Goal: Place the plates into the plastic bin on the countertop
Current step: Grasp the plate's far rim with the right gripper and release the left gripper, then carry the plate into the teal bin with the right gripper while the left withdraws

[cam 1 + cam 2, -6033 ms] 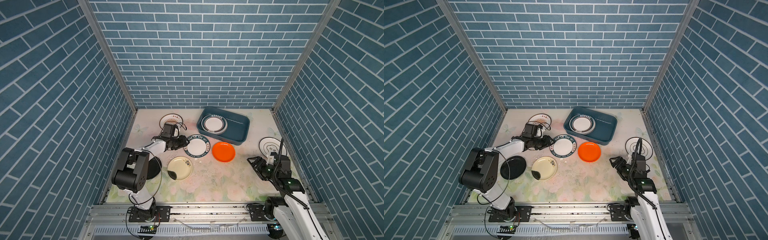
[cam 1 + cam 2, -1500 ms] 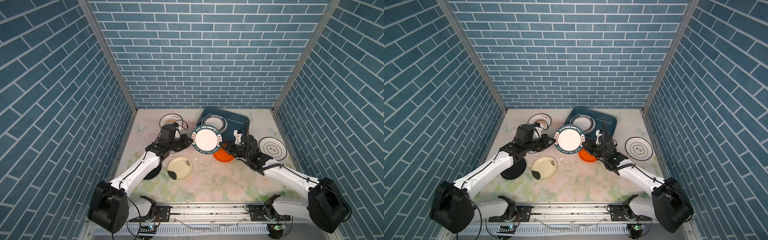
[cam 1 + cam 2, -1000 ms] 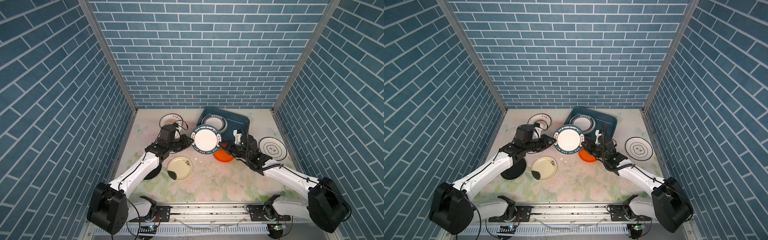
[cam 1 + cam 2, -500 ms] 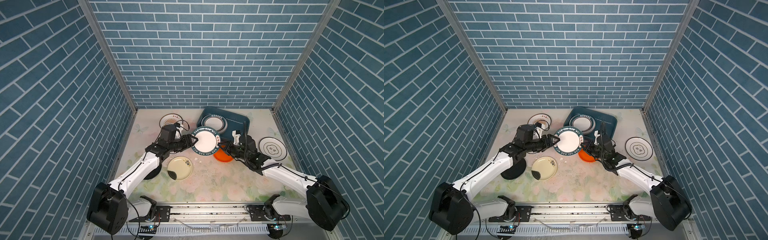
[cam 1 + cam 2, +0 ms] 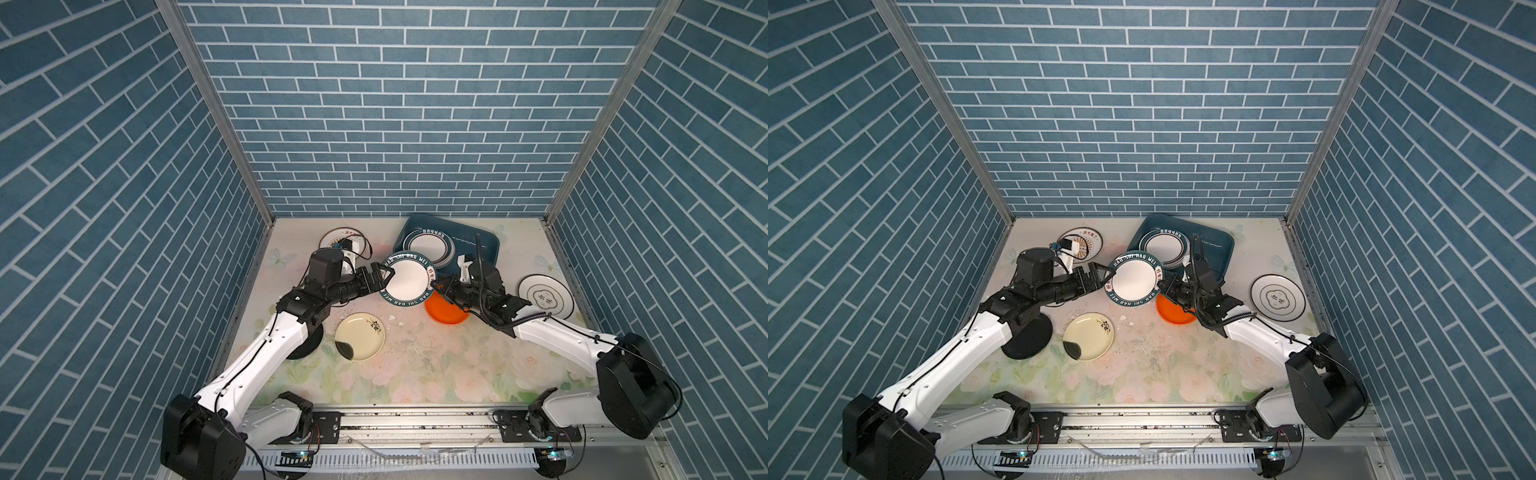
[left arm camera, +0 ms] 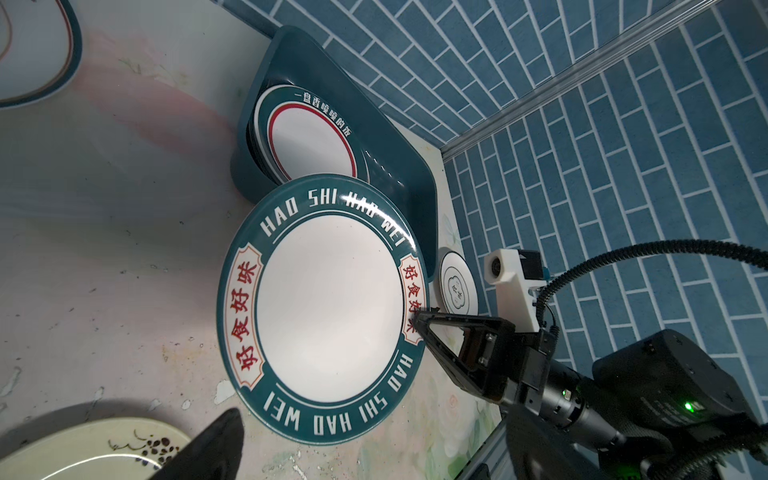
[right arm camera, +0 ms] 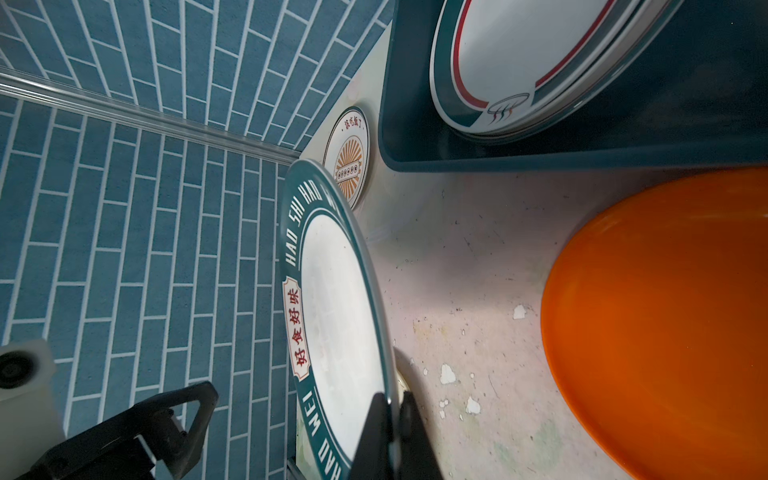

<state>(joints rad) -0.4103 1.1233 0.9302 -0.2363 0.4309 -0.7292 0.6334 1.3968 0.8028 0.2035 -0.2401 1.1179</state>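
My right gripper next carries the white plate outward over the stacked teal-rimmed plates, which lie outward and below, then lowers it and lets go of the plate's rim.
A white plate with a teal lettered rim (image 5: 407, 281) (image 5: 1134, 282) hangs tilted above the countertop (image 5: 415, 374), just in front of the plastic bin (image 5: 484, 245) (image 5: 1219, 245). My right gripper (image 5: 435, 286) (image 7: 390, 401) is shut on its right rim. My left gripper (image 5: 381, 277) (image 5: 1099, 276) stands open at the left rim without clamping it; one of its fingers (image 6: 216, 440) shows beside the plate (image 6: 328, 307). Stacked teal-rimmed plates (image 5: 428, 249) (image 7: 519, 62) lie in the bin.
On the countertop lie an orange plate (image 5: 449, 319) under my right gripper, a cream plate (image 5: 359, 337), a black plate (image 5: 1027, 338) half under my left arm, a sunburst plate (image 5: 336, 239) at the back left and a clover plate (image 5: 545, 297) at the right. Brick walls enclose three sides.
My left gripper has opened and let go of the plate's left rim. The right gripper keeps its grip on the right rim, and the plate has sunk slightly.
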